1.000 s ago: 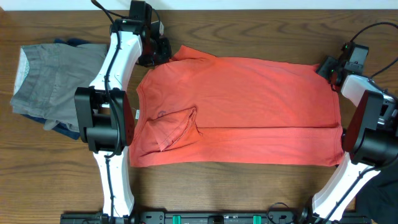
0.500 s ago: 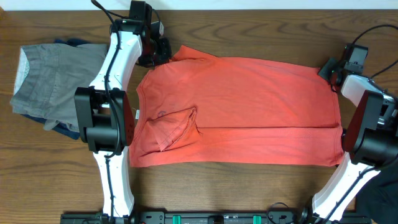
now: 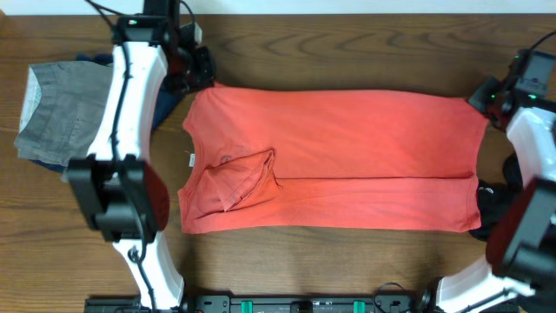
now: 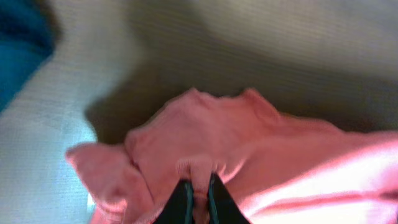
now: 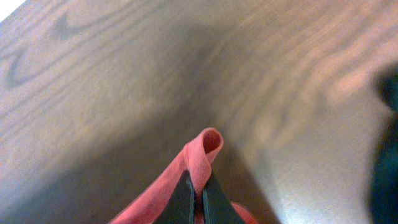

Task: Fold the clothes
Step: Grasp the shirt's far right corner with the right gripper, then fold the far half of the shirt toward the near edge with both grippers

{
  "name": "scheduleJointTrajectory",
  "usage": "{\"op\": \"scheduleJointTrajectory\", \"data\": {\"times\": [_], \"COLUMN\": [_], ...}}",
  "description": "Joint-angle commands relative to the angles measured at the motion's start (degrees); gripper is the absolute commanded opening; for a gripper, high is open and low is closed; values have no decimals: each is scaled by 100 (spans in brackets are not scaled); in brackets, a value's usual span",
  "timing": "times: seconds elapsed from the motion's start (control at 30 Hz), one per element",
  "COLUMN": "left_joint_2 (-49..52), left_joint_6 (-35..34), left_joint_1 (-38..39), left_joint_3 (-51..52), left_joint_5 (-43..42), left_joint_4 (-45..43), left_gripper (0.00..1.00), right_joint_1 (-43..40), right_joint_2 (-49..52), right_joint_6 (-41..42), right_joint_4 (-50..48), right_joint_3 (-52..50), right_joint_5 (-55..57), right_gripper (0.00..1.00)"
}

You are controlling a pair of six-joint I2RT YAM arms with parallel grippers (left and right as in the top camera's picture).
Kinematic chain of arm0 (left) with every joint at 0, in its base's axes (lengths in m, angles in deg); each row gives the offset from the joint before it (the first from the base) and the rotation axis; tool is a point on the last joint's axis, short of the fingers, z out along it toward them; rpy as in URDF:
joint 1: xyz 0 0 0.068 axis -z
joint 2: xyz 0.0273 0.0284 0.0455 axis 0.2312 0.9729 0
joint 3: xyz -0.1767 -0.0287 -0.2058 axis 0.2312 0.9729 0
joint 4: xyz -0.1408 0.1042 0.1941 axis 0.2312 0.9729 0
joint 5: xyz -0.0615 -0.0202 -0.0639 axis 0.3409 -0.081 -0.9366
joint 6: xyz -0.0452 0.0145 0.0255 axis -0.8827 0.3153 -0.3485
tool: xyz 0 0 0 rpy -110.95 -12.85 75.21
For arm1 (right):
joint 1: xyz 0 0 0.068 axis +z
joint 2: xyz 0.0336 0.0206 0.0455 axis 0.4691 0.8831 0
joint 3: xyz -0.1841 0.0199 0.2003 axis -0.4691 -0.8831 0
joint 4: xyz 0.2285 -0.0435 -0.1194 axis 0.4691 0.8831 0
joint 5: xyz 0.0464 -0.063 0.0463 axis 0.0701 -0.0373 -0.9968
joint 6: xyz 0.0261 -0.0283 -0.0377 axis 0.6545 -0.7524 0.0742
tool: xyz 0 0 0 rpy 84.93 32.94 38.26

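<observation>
My right gripper is next to carry the T-shirt's far corner back over the near part's end (image 3: 463, 204) by the dark cloth and release it there, because the T-shirt's far part is still unfolded.
The clothes to fold are a coral-red T-shirt (image 3: 347, 148) spread flat across the middle of the wooden table, with its near strip folded up over the body and one sleeve (image 3: 243, 178) tucked onto the left part. My left gripper (image 3: 198, 80) is shut on the shirt's far left corner. In the left wrist view the fabric (image 4: 205, 137) bunches between the jaws of that gripper (image 4: 199, 196). My right gripper (image 3: 485, 97) is shut on the far right corner. In the right wrist view a thin loop of shirt edge (image 5: 208, 146) sticks out past its closed jaws (image 5: 199, 193).
A crumpled grey garment (image 3: 65, 109) lies at the table's left end on top of blue cloth (image 3: 87, 178), close beside my left arm. Only the blue cloth shows at the left of the left wrist view, with bare table below it. Bare wood (image 3: 347, 261) runs along the near edge.
The right gripper has shut on the shirt's corner. Both arms have drawn outward, left arm leftward and right arm rightward, pulling the shirt's far edge straight and taut.
</observation>
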Motion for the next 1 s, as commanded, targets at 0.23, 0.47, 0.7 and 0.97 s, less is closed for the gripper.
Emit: {"op": "scheduleJointTrajectory", "data": {"times": [0.23, 0.47, 0.7, 0.97], "left_joint_2": [-343, -343, -343, -343], "left_joint_6": [118, 518, 514, 509], "left_joint_1": [-168, -184, -181, -177], "left_joint_3": [55, 664, 1329, 2166], "left_joint_5": [586, 901, 1032, 1029], "left_joint_4": [2164, 2632, 2682, 2621], "left_gripper": [6, 6, 6, 9], "right_joint_1": [-26, -35, -214, -251], "right_joint_2": [-938, -922, -922, -922], "right_joint_6": [-496, -363, -258, -258], "right_joint_4": [2695, 3947, 4312, 4500], "right_joint_3": [13, -15, -20, -22], "right_joint_5": [186, 1364, 1722, 1718], "right_gripper": [1, 1, 1, 26]}}
